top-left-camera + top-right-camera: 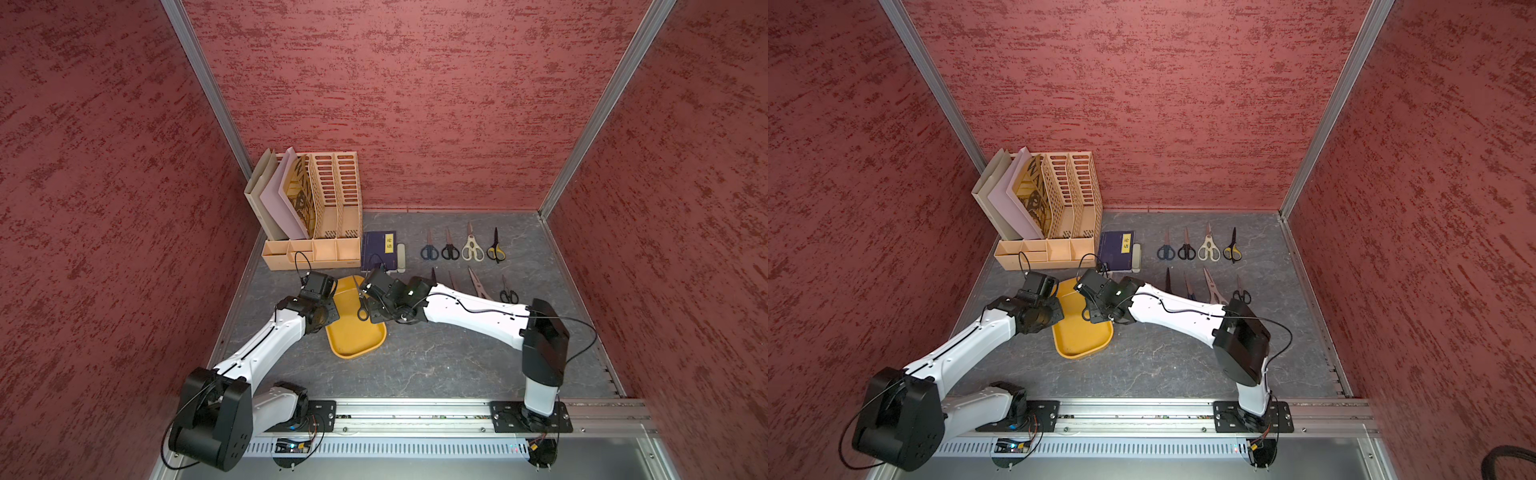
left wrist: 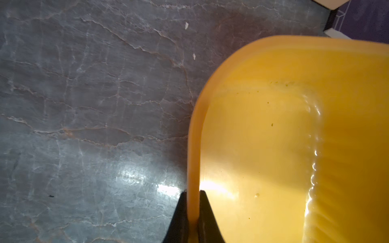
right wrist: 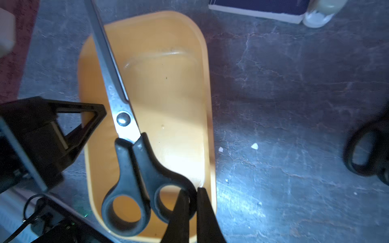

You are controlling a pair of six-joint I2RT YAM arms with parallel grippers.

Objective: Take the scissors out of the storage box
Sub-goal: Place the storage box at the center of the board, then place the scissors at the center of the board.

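My right gripper moves past the box's rim toward the scissors rows next and lowers to release on the bare tabletop (image 1: 1136,328) (image 3: 281,176) beside the box, since the box still lies below the scissors it holds.
The mustard-yellow storage box (image 1: 353,340) (image 1: 1079,336) lies between my two arms. My left gripper (image 2: 192,194) is shut on the box's side rim (image 2: 194,136), one finger inside the wall and one outside. One pair of scissors (image 3: 134,160) with black handles and a long steel blade (image 1: 357,287) lies lengthwise over the box (image 3: 172,94), the blade reaching past the far rim. My right gripper (image 3: 192,191) is shut on the rim of one handle ring. Whether the scissors are clear of the box floor I cannot tell.
Several more pairs of scissors lie on the grey table to the right: a back row (image 1: 472,248) and a nearer row (image 1: 508,293) partly hidden under my right arm. A beige file organizer (image 1: 328,208) and a dark blue book (image 1: 380,249) stand behind the box.
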